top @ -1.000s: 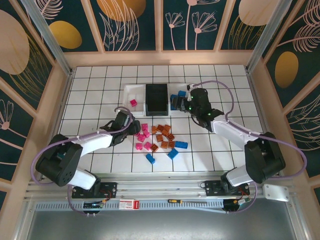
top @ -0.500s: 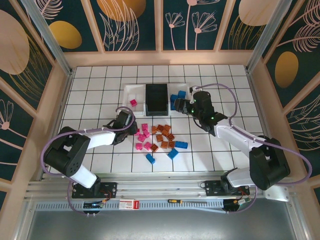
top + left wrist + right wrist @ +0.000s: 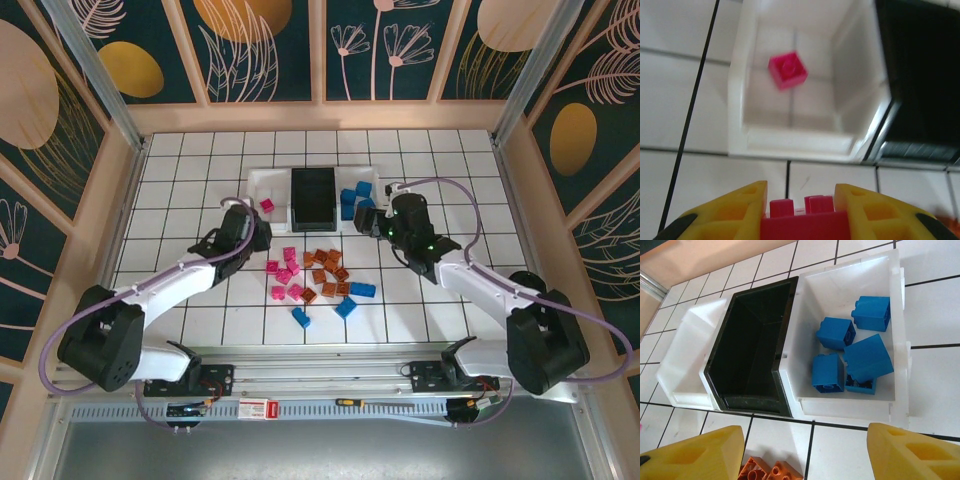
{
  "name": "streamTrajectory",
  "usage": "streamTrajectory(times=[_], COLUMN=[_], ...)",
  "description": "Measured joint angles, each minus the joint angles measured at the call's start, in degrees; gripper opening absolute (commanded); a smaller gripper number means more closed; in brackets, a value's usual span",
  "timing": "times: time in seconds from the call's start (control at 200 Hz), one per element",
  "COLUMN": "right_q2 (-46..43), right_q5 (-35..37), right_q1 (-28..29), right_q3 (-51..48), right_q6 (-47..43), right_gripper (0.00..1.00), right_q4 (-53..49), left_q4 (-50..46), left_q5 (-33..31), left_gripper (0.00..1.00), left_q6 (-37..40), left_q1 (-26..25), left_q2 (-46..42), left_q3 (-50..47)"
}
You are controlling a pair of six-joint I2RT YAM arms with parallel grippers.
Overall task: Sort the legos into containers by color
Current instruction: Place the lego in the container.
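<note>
My left gripper holds the pink lego [image 3: 802, 224] and will move outward past the near side of the white bin and over the bin's bottom to release it, since a pink brick lies there.
Three containers stand side by side at the back: a white bin [image 3: 258, 184] holding one pink brick [image 3: 267, 206], an empty black bin [image 3: 313, 197], and a white bin [image 3: 372, 180] with several blue bricks [image 3: 352, 194]. My left gripper [image 3: 255, 232] is shut on a pink lego [image 3: 802, 224], just short of the left white bin's [image 3: 795, 142] near wall. My right gripper [image 3: 375, 222] hangs open and empty in front of the blue bricks' bin [image 3: 850, 407]. Loose legos lie mid-table: pink [image 3: 285, 278], orange [image 3: 325, 272], blue [image 3: 346, 306].
The right wrist view has two orange bricks [image 3: 767, 471] on the tiles between my fingers, in front of the black bin [image 3: 752, 345]. A wooden rim [image 3: 320, 115] bounds the white tiled floor. Bare tiles lie to the left and right of the pile.
My left gripper has shut on a pink lego at the pile and carried it up toward the left white bin. My right gripper drew back from the blue bricks' bin, still open.
</note>
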Motion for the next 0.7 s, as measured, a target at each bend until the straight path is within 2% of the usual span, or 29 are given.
streamTrajectory(times=[0.12,0.375,0.54,0.701], right_q2=[-0.70,-3.43,-7.04,-9.05], right_q5=[0.00,-0.50,-1.57,-2.67], right_q1=[0.00,0.55,2.16,4.09], right_q3=[-1.29,-4.24,-6.82,-8.22], right_q6=[0.63,1.16,1.18,1.11], right_gripper=[0.66,0.65,0.67,0.67], right_q4=[0.07,-0.70,-1.57,-3.26], left_q4=[0.26,-0.11,-1.62,-1.95], left_q5=[-0.70,-1.60,-1.62,-0.11], left_gripper=[0.21,0.24,0.48,0.71], left_q6=[0.44,1.11,1.68,1.86], left_q1=[0.68,4.44,5.66,5.81], left_q2=[5.09,23.47,29.68,29.49], left_q3=[7.37,23.43,29.75,31.10])
